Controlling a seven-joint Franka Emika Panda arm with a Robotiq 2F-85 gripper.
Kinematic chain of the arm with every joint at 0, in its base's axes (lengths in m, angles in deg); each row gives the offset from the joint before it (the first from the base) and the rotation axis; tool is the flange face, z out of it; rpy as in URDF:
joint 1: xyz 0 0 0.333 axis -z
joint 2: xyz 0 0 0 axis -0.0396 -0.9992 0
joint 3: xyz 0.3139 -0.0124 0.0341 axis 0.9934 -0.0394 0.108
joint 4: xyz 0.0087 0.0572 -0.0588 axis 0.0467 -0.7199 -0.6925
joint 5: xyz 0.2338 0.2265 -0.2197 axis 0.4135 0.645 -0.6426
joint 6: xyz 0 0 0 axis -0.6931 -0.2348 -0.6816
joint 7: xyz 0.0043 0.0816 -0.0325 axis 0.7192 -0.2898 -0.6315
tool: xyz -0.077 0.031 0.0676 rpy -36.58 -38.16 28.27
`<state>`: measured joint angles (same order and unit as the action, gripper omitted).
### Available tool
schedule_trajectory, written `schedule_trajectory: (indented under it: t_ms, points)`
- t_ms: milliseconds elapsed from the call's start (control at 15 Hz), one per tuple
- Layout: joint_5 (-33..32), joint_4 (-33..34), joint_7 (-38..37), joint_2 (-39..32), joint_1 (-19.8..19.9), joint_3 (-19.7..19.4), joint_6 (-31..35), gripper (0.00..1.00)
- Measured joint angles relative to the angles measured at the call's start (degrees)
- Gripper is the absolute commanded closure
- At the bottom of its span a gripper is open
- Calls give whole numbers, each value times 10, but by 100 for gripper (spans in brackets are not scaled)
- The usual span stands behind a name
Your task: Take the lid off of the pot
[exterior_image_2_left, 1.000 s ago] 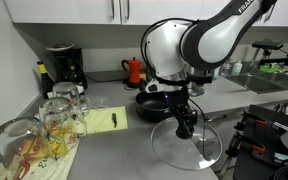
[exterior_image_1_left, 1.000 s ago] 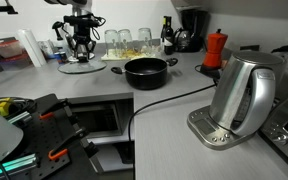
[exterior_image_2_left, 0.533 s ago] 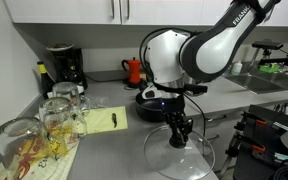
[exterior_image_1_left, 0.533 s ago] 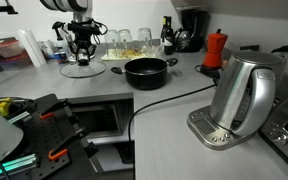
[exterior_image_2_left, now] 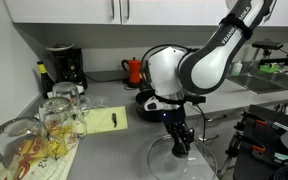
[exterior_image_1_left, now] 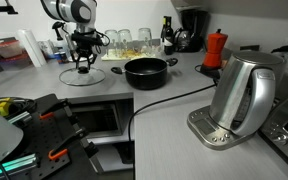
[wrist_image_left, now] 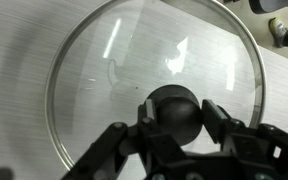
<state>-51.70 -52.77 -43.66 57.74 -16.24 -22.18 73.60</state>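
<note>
The lid hangs clear of the pot. My gripper should next go straight down to set the glass lid (exterior_image_1_left: 81, 77) on the grey counter beneath and release the lid's knob.
The glass lid (exterior_image_1_left: 81, 77) with its thin metal rim lies flat, low over the grey counter, well away from the pot. My gripper (exterior_image_1_left: 82, 62) points straight down and is shut on the lid's dark centre knob. In an exterior view the lid (exterior_image_2_left: 191, 161) sits near the counter's front edge under my gripper (exterior_image_2_left: 179, 148). The wrist view shows the glass disc (wrist_image_left: 114, 60), with my fingers (wrist_image_left: 174, 112) on both sides of the knob. The black pot (exterior_image_1_left: 146, 71) stands uncovered on the counter, partly hidden behind the arm in an exterior view (exterior_image_2_left: 149, 101).
A steel electric kettle (exterior_image_1_left: 242, 95) stands near the front. A red moka pot (exterior_image_1_left: 215, 48) and a coffee maker (exterior_image_2_left: 64, 65) are at the back. Drinking glasses (exterior_image_2_left: 59, 115) and a yellow notepad (exterior_image_2_left: 106, 120) lie beside the lid. A black cable (exterior_image_1_left: 164, 100) runs across the counter.
My gripper has lowered the lid nearly straight down toward the counter surface. The pot has not moved.
</note>
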Motion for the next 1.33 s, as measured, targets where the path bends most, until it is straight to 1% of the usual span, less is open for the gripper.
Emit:
schedule_trajectory:
  t_ms: [400, 600, 867, 1133, 1200, 1267, 1333]
  points:
    - [-48, -1, 1, -45, -1, -3, 16, 76]
    - [-68, -1, 1, -52, -1, -4, 27, 76]
    - [-79, -1, 2, -64, 0, -6, 44, 76]
    - [-79, -1, 6, -65, 1, -6, 45, 76]
    - [-79, -1, 6, -65, 1, -6, 46, 36]
    - [-79, -1, 7, -65, 1, -6, 46, 23]
    - [-79, -1, 7, -65, 1, -6, 46, 17]
